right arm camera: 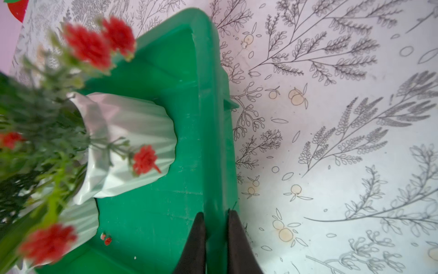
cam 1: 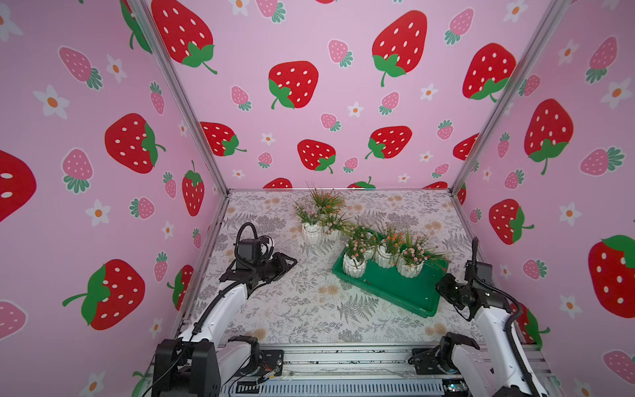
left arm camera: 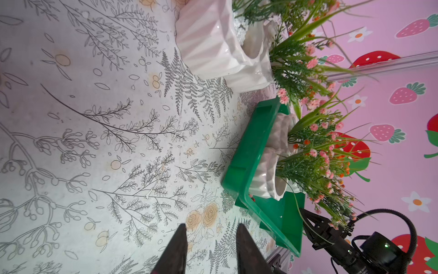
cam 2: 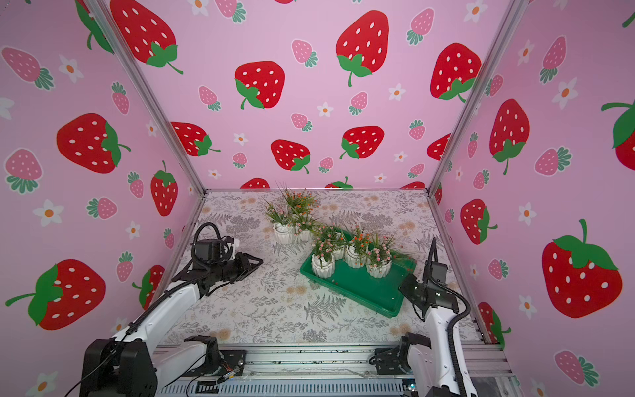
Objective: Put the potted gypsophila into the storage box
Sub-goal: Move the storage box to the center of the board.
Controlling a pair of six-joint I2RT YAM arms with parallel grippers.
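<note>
The box's rim is between my fingers, so my right gripper should next move outward and turn, swinging it by its short rim [cam 1: 439, 297] [right arm camera: 214, 196] on the table before I release.
The storage box [cam 1: 395, 288] [cam 2: 364, 288] is a shallow green tray lying at an angle right of the table's centre. Several potted gypsophila in white ribbed pots [cam 1: 354, 266] [cam 2: 378, 269] stand in its far half. More pots [cam 1: 312, 234] [cam 2: 283, 234] cluster on the table just behind its far left corner. My right gripper [right arm camera: 215, 213] [cam 1: 441, 285] is shut on the box's right rim [right arm camera: 213, 142], one finger inside and one outside; a pot [right arm camera: 128, 142] stands close by. My left gripper [left arm camera: 211, 227] [cam 1: 292, 263] hovers open and empty above the table, left of the box [left arm camera: 251, 142].
The floral tablecloth [cam 1: 295, 309] lies bare in front of and left of the box. Pink strawberry-patterned walls [cam 1: 103, 172] close in the back and both sides. A metal rail [cam 1: 343, 361] carrying the arm bases runs along the front edge.
</note>
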